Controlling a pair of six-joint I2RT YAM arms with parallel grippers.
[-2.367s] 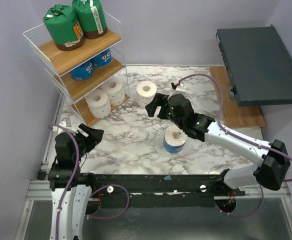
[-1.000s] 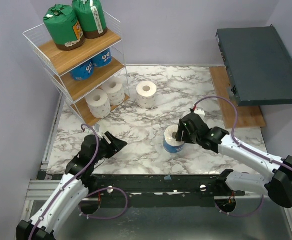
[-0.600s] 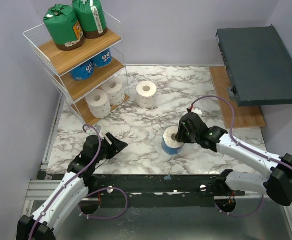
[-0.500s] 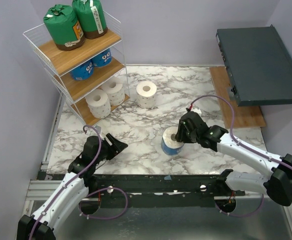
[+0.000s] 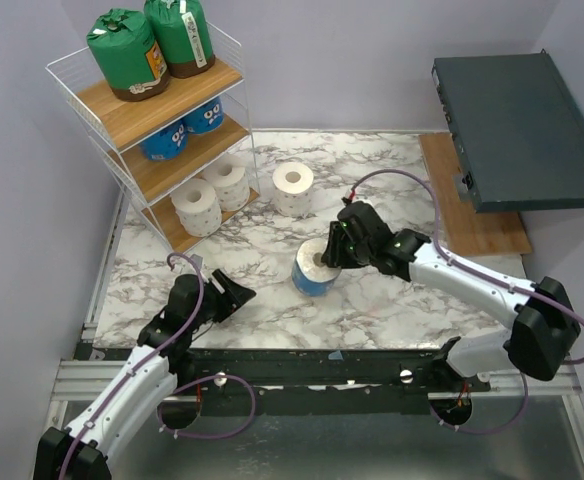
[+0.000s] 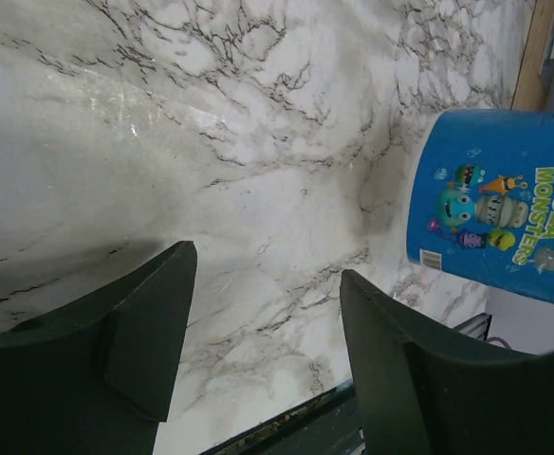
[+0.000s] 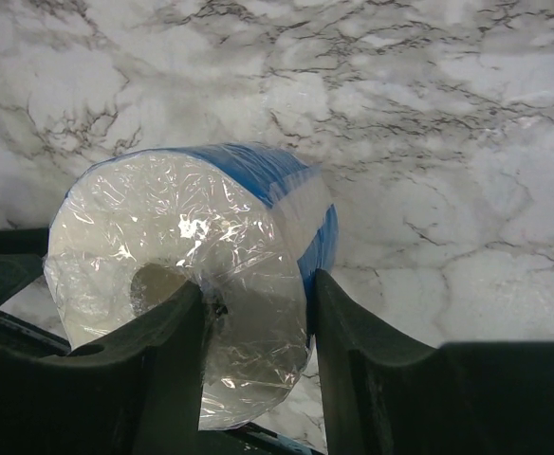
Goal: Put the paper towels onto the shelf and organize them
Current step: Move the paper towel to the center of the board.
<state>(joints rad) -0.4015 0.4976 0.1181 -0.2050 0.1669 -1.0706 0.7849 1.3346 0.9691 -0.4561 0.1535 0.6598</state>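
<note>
The tilted wrapped roll needs to go to the center of the marble board next, so my right gripper will carry it a little toward the shelf and put it down on the board.
My right gripper [image 5: 334, 250] is shut on a blue-printed wrapped paper towel roll [image 5: 313, 268] at mid-table. One finger sits in the core and the other outside the wall [image 7: 163, 246]. The roll is tilted. My left gripper [image 5: 234, 293] stands open and empty low over the near-left table, with the same roll [image 6: 505, 227] ahead of it. A plain white roll [image 5: 293, 188] stands near the shelf [image 5: 142, 110]. The shelf holds two green rolls [image 5: 127, 55] on top, two blue ones [image 5: 164, 142] in the middle and two white ones [image 5: 195, 207] at the bottom.
A dark grey flat box [image 5: 517, 130] sits at the back right over a wooden board [image 5: 472, 225]. The marble tabletop [image 5: 392, 180] has purple walls behind and to the left. The black rail [image 5: 302, 365] with the arm bases runs along the near edge.
My right gripper closed on the blue roll, then carried it left and a little away from the rail, tilting it. The left arm moved down and to the right.
</note>
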